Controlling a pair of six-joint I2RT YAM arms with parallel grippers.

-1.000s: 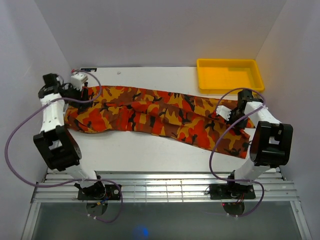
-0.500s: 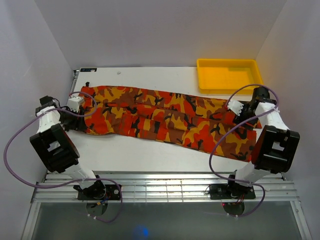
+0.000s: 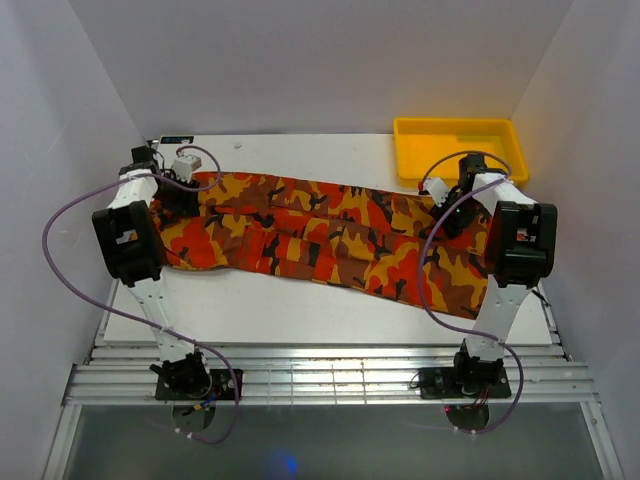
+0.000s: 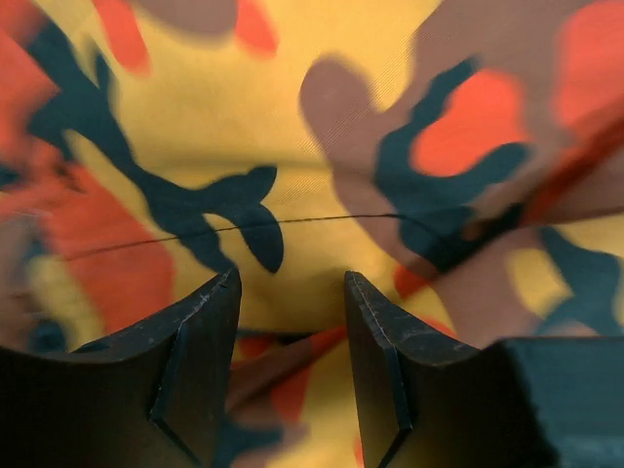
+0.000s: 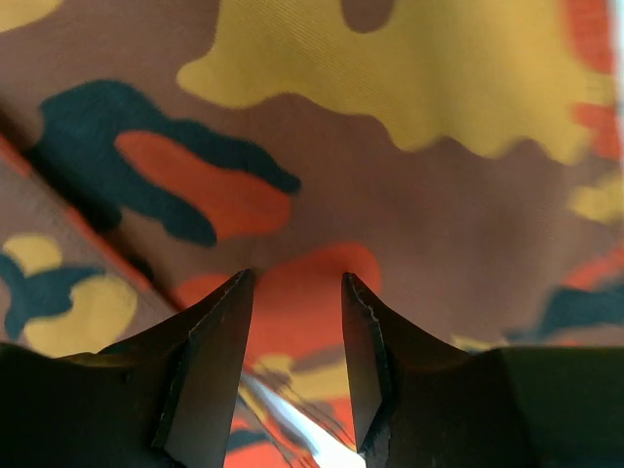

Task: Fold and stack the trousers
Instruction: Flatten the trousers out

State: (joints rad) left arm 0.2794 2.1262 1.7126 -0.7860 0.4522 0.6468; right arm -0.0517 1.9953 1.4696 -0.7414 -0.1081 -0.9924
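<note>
I should next draw my left gripper's fingers back across the trousers onto their near waist corner (image 3: 174, 263). The corner lies back from the gripper, and its edge borders bare table.
The camouflage trousers (image 3: 320, 235) lie spread lengthwise across the white table (image 3: 270, 305), waist end at the left, leg ends at the right. My left gripper (image 3: 187, 198) is low over their far left edge. In the left wrist view its jaws (image 4: 288, 278) stand apart with yellow and black fabric (image 4: 292, 146) under them and a fold edge between them. My right gripper (image 3: 447, 215) is low over the far right edge. In the right wrist view its jaws (image 5: 297, 278) stand apart over brown and orange fabric (image 5: 322, 195), with a sliver of white table between them.
A plain yellow tray (image 3: 458, 124) stands at the back right corner, just beyond the right gripper. White walls close in the table on three sides. Purple cables loop from both arms. A slatted metal rail (image 3: 320, 375) runs along the near edge.
The trousers were already spread lengthwise about a second ago. Both arms swung out to the table's sides, then came back in to the trousers' far edge.
</note>
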